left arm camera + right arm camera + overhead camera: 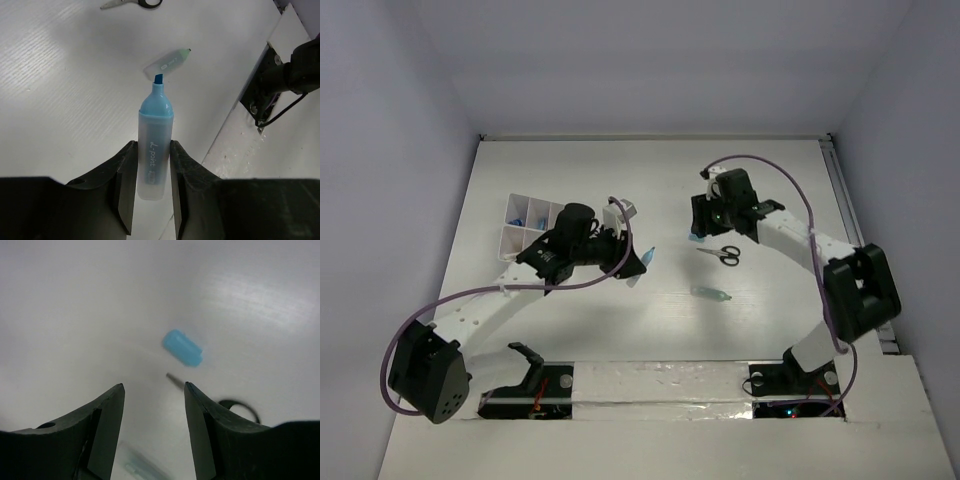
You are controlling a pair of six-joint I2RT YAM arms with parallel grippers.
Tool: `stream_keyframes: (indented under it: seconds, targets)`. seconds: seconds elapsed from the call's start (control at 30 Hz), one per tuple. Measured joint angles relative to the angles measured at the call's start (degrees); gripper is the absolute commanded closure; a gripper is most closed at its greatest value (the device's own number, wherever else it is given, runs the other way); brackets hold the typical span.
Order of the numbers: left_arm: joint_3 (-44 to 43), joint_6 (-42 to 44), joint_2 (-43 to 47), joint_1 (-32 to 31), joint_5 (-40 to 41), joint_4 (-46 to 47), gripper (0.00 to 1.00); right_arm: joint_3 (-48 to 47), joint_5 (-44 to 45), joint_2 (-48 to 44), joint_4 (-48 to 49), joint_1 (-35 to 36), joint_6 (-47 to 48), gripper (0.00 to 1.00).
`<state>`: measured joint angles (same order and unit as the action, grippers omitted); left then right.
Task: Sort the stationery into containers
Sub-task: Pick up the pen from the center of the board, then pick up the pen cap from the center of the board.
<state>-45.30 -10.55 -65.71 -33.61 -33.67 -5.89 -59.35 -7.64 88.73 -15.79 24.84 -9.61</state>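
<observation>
I will next lower my right gripper toward the table and turn it to put its open fingers on both sides of the blue cap point(696, 238) point(182, 347), because the cap lies slanted below them.
My left gripper point(638, 260) is shut on an uncapped blue highlighter point(648, 254) and holds it above the table, right of the white compartment box point(512, 238). In the left wrist view the highlighter point(156, 107) stands between my fingers point(126, 170), tip pointing away. A teal highlighter point(711, 294) lies on the table mid-right and also shows in the left wrist view point(167, 62). Black-handled scissors point(721, 254) lie near my right gripper point(702, 230), which is open and empty above a blue cap point(182, 347).
The box holds blue pieces point(518, 218) in its far compartments. My left gripper is by the box's right side. The table's raised front strip point(660, 385) runs between the arm bases.
</observation>
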Motion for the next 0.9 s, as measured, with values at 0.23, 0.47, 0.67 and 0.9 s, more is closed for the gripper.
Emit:
stream_keyframes:
  seconds: [0.23,0.47,0.67,0.9]
  targets:
    - [2.0,-2.0,3.1,2.1,-3.9,1.0,1.00,-15.9,3.7,15.3,-8.3,0.0,15.2,0.42]
    - [2.0,-2.2,5.1,2.3,-4.2,1.9,1.00,-21.8,3.7,22.2,-16.0,0.0,23.1,0.42]
    - [2.0,-2.3,5.1,3.0,-4.2,1.9,1.00,-24.3,2.9,25.5,-18.8,0.0,25.6,0.45]
    - [2.0,-2.3,5.0,3.8,-4.2,1.9,1.00,-25.2,1.3,27.3,-19.9,0.0,26.4,0.48]
